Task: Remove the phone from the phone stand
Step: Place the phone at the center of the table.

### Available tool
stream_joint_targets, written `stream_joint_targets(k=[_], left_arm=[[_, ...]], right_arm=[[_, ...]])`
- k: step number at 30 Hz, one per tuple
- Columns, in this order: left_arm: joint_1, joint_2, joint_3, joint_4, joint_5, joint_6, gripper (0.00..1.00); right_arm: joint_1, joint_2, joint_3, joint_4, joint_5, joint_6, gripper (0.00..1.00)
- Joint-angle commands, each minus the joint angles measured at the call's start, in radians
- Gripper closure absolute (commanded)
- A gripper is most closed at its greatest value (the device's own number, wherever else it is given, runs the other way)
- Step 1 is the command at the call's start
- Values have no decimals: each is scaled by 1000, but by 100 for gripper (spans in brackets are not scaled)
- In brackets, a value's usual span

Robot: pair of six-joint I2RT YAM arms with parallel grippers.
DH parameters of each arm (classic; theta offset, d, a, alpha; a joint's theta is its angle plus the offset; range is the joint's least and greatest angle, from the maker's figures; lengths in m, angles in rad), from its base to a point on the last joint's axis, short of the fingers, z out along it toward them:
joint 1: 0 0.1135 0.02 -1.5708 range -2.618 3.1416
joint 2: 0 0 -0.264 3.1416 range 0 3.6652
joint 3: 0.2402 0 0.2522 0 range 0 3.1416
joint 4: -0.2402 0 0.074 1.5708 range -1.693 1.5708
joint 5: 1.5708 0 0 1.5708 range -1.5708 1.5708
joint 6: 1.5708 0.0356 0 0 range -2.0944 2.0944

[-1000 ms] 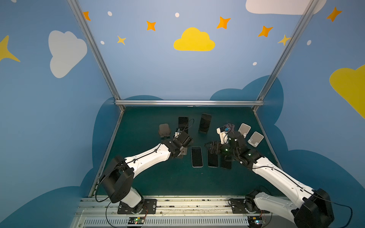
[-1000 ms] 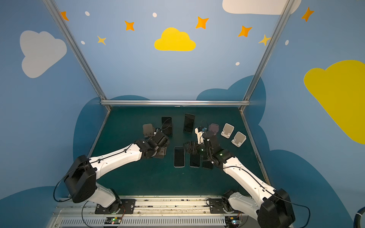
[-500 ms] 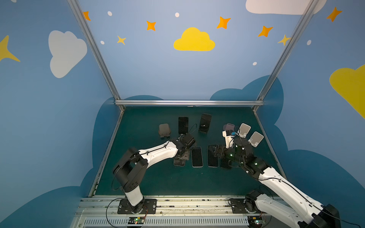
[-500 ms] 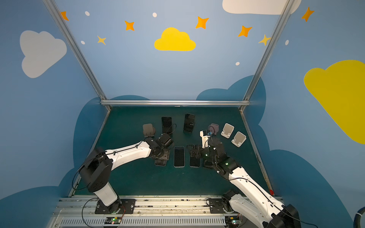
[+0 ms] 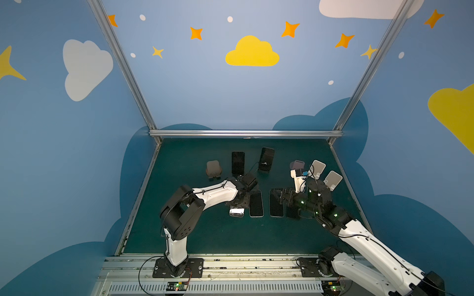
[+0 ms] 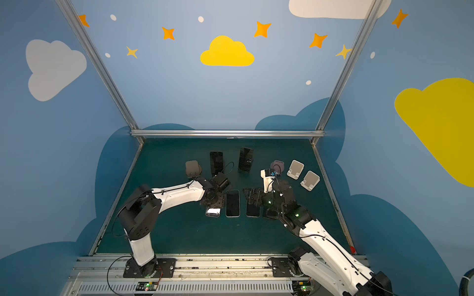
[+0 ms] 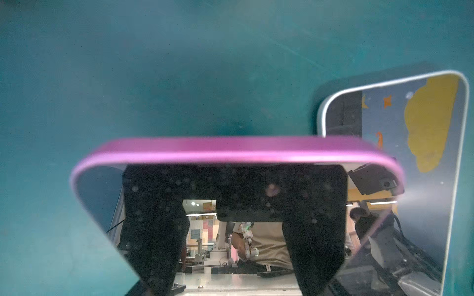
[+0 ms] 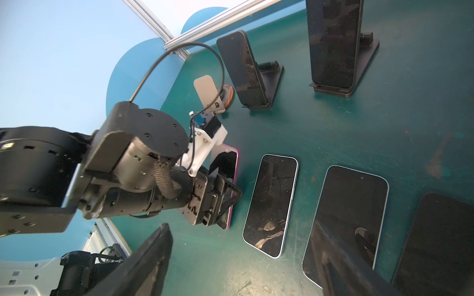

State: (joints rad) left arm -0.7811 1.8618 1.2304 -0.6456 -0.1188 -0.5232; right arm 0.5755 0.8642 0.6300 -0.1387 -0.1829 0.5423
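My left gripper lowers the pink-edged phone, its far rim tipped up, flat onto the tabletop at the phone row's end (image 7: 237,126) below next and releases it.
A pink-edged phone (image 5: 236,212) sits low at the table, at the left end of a row of flat phones. My left gripper (image 5: 239,202) is shut on it; the right wrist view shows the gripper (image 8: 218,202) clamped over the phone (image 8: 237,164). In the left wrist view the phone's pink rim (image 7: 230,148) and its mirroring screen show, with a white-rimmed phone at the right. Two black phones (image 5: 237,162) (image 5: 266,159) lean on dark phone stands (image 8: 274,84) (image 8: 364,66) at the back. My right gripper (image 5: 284,197) (image 8: 243,269) is open and holds nothing, above the right side of the row.
Three phones (image 5: 256,203) (image 5: 276,205) (image 5: 292,214) lie flat side by side mid-table. An empty brown stand (image 5: 213,169) is at the back left. A purple stand (image 5: 297,164) and two white stands (image 5: 318,167) (image 5: 333,179) stand at the back right. Walls enclose three sides.
My left gripper has carried the pink phone forward and down to the left end of the flat row. The right arm has drawn back a little and folded lower, its jaws still open.
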Motion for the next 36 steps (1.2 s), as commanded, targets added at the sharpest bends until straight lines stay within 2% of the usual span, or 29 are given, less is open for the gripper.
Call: stream_joint_targets(k=[1,9,20,25,36], left_arm=[[6,16,28,-40,23,14,34],[23,70,54,-55,77,21,31],[31,147,126,-121,62,52,27],[46,159,105,-92,97,54,26],[65,150,55,-52,150,53,24]], right_arm=[[-2,-17,5,-11,8,-13,14],[-3,-18,0,-8,17,-18,15],[-3,-59,1,-16,13,-49,14],[-3,-74,-9,-30,53,-62,13],[-3,-63,20,-55,59,-73,13]])
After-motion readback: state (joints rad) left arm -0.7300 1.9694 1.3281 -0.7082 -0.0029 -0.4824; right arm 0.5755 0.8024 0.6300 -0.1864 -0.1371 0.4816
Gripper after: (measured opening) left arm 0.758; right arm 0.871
